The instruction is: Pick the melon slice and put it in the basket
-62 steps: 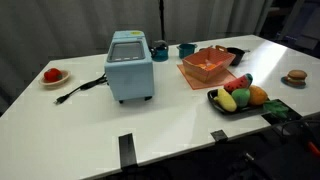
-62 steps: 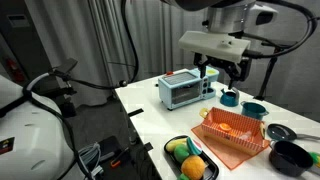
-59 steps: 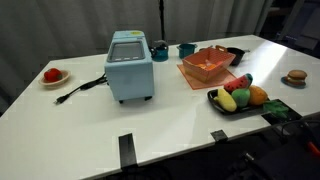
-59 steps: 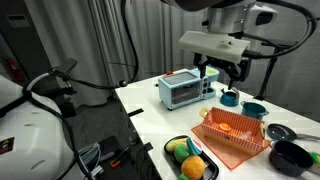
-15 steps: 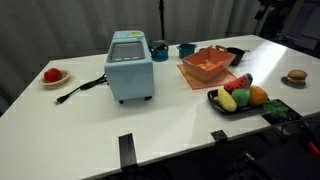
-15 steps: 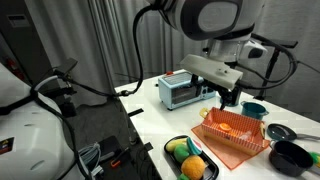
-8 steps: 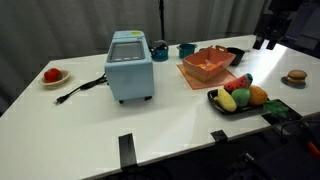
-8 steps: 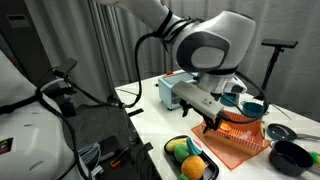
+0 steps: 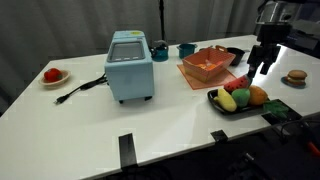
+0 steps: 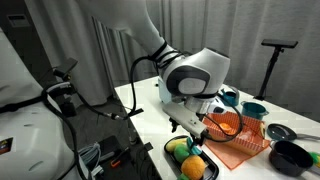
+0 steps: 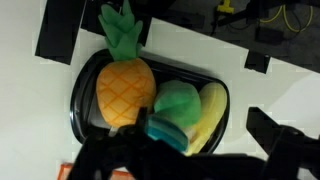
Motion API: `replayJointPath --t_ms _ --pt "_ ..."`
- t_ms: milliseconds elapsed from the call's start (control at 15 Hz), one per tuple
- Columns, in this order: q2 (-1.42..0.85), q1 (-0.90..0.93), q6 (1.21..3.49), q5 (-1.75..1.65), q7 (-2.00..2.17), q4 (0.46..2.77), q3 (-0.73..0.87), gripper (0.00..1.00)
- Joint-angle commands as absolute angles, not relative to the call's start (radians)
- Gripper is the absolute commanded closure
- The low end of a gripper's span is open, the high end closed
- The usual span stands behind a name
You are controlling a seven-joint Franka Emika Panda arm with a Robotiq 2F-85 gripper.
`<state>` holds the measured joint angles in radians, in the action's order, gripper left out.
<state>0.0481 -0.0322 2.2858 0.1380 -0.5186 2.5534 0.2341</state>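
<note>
My gripper moves down and slightly outward to the melon slice (image 9: 243,82) by the tray's basket-side edge next, with its fingers on both sides of the dark green rind.
The melon slice (image 9: 243,82) lies on a flat black tray (image 9: 216,98) with other toy fruit, red flesh showing in an exterior view. From the wrist, it shows as a green rind (image 11: 176,102) between a pineapple (image 11: 124,92) and a yellow fruit (image 11: 209,114). The orange-salmon basket (image 9: 207,66) stands just behind the tray; its flared wall (image 10: 238,150) also shows. My gripper (image 9: 260,62) hangs open right above the tray, fingers spread wide with nothing between them (image 11: 190,150). In an exterior view the arm covers part of the basket and the gripper (image 10: 203,135) sits over the tray (image 10: 169,150).
A blue toaster oven (image 9: 130,66) with a black cable stands mid-table. A tomato on a small plate (image 9: 52,75) is at the far end, two teal cups (image 9: 186,49) behind the basket, a round brown item (image 9: 295,76) by the edge. Dark bowls (image 10: 290,155) sit near the basket.
The arm has come down from high above the table to just over the fruit tray. The gripper stayed open; no object has moved.
</note>
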Motion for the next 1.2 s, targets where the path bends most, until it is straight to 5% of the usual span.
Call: replayJointPath --t_ms 0,1133 --pt "-0.03 -0.066 2.365 0.134 -0.554 2.56 0.196 0.0" --pt "-0.241 -0.16 2.573 0.062 -0.585 2.426 0.085 0.0"
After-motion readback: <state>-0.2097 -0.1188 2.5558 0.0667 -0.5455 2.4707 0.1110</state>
